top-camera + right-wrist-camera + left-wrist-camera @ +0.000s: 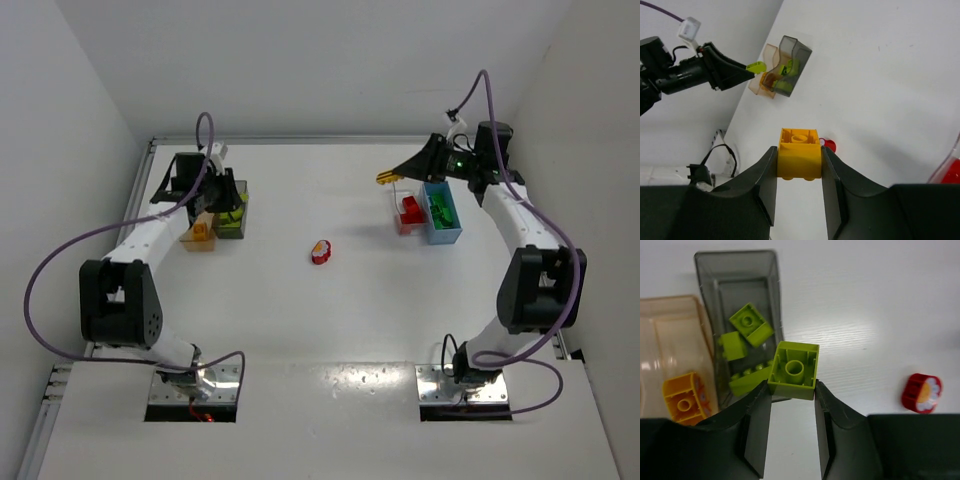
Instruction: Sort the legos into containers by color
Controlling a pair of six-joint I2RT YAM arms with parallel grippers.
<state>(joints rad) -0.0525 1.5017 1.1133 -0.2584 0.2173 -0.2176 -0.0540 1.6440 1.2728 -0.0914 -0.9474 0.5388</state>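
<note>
The grey bin's lime green bricks are below my left gripper. My left gripper should go down toward them next and release the lego among others of its color.
My left gripper (792, 390) is shut on a lime green brick (793, 370), held over the near end of the smoky dark grey bin (735, 255), which holds several lime green bricks. Beside it, the translucent orange bin (670, 302) holds an orange brick (684, 399). My right gripper (799, 155) is shut on a yellow brick (799, 162), raised above the table left of the clear bin (397, 215), which holds red bricks. The light blue bin (447, 235) holds green bricks. A red, yellow and white cluster (321, 252) lies mid-table.
Both bin pairs stand far back, the orange and grey at the left (215, 225), the clear and blue at the right. White walls close in the table on the left, back and right. The cluster also shows in the left wrist view (922, 392).
</note>
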